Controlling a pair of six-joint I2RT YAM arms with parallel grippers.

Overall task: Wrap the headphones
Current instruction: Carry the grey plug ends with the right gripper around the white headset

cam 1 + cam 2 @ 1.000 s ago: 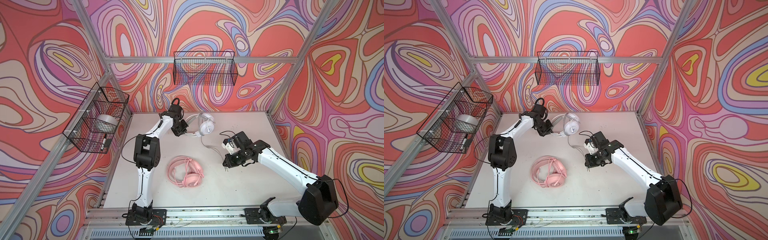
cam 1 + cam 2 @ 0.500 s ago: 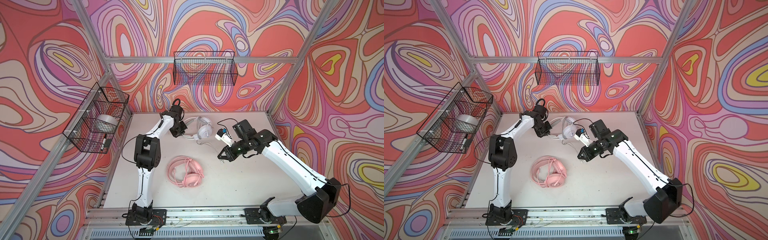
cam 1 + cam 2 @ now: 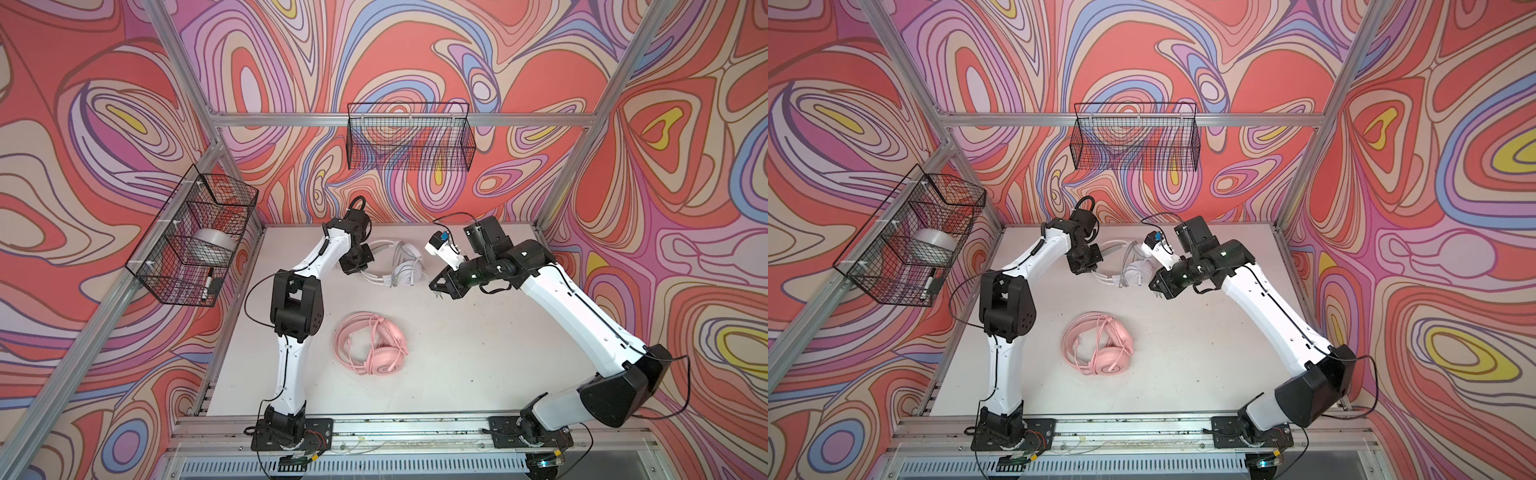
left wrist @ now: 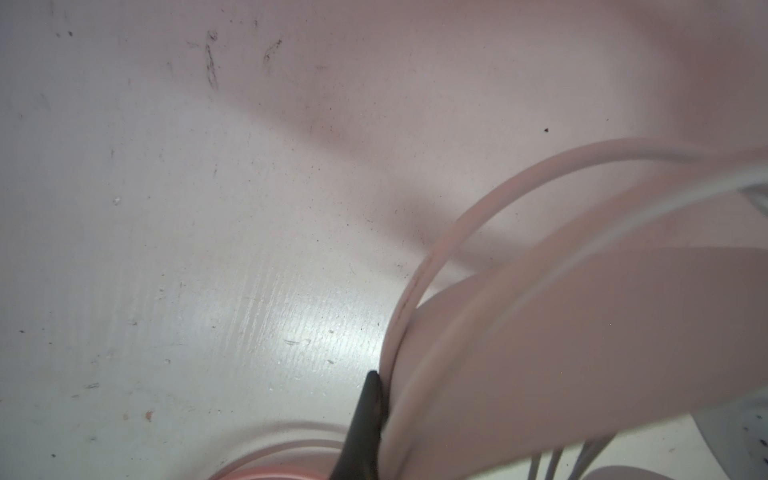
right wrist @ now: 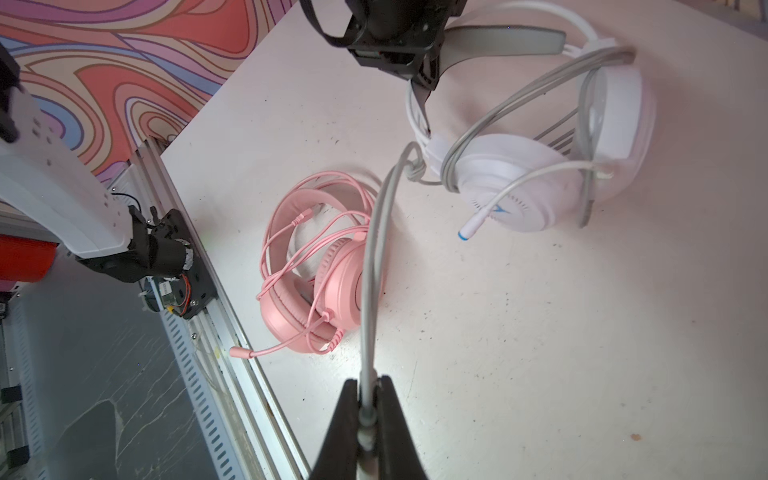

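The cable's end is still unwound, so my right gripper should next carry it outward, down beside the far ear cup (image 3: pixel 412 252), and release it.
The white headphones (image 3: pixel 405 268) (image 3: pixel 1136 272) lie at the back of the table, with grey cable looped around the ear cups (image 5: pixel 519 183). My left gripper (image 3: pixel 356 266) (image 3: pixel 1087 266) (image 5: pixel 424 79) is shut on their headband (image 4: pixel 540 353); one black finger (image 4: pixel 365 415) shows in the left wrist view. My right gripper (image 3: pixel 439 289) (image 3: pixel 1158 291) (image 5: pixel 368 386) hovers just right of them, shut on the grey cable (image 5: pixel 374 257), which runs in a slack curve to the ear cup. The pink headphones (image 3: pixel 372 349) (image 3: pixel 1098 345) (image 5: pixel 316 266) lie mid-table with their pink cable wound round them.
A wire basket (image 3: pixel 195 237) on the left wall holds a tape roll (image 3: pixel 212 245) and a marker. Another wire basket (image 3: pixel 409 137) hangs on the back wall. An aluminium rail (image 3: pixel 395 428) runs along the table's front edge.
My right gripper has carried the grey cable toward the back and left, closer to the white headphones. The left arm has stayed put on the headband.
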